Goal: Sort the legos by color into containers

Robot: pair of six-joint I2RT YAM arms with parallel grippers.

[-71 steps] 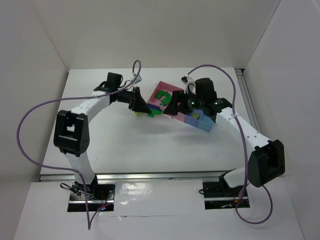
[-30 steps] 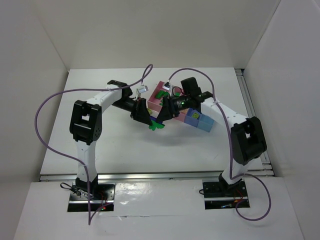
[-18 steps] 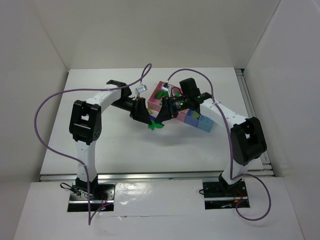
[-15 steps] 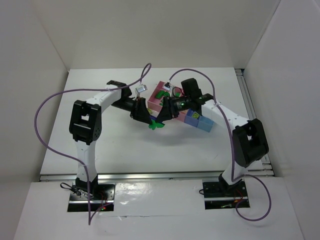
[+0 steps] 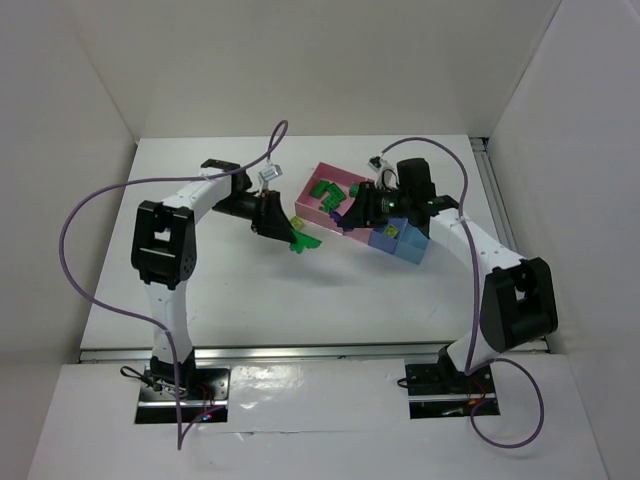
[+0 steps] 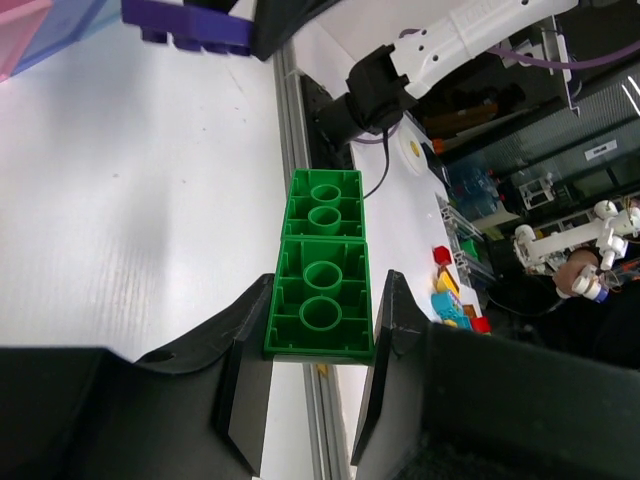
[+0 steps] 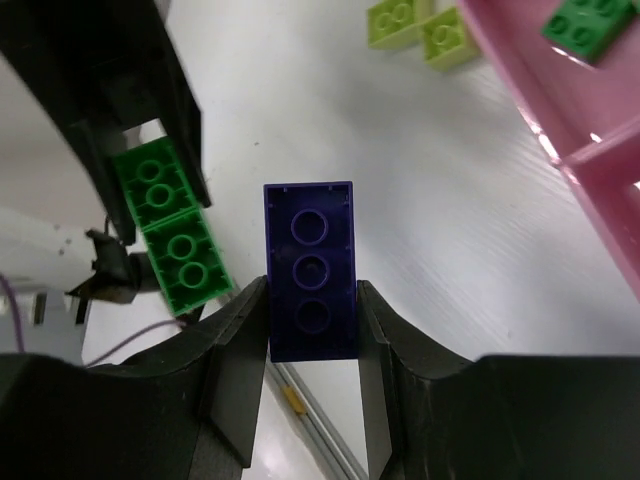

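Observation:
I will swing my right gripper past the periwinkle tray, tilt it downward and let go over the light-blue tray (image 5: 412, 251), because other trays hold green and yellow-green legos.
Two dark green legos (image 6: 322, 265) joined end to end hang above the table with my left gripper (image 6: 323, 305) shut on them; they also show as the green legos (image 5: 302, 242) left of the containers. A dark blue lego (image 7: 310, 270) sits between my right gripper's (image 7: 310, 300) shut jaws, over the table by the pink tray (image 5: 318, 208). Green legos (image 5: 326, 190) lie in that pink tray. A periwinkle tray (image 5: 381, 241) and a light-blue tray (image 5: 412, 251) continue the row. Two yellow-green legos (image 7: 421, 27) lie on the table beside the pink tray (image 7: 560, 110).
A yellow-green lego (image 5: 393, 232) rests in the periwinkle tray. Purple cables loop over both arms. White walls close off the table's left, back and right. A metal rail (image 5: 300, 352) runs along the near edge.
The two grippers, close together before, have drawn apart. The right one closed on the dark blue lego and moved right toward the trays; the left drew back left with the green legos.

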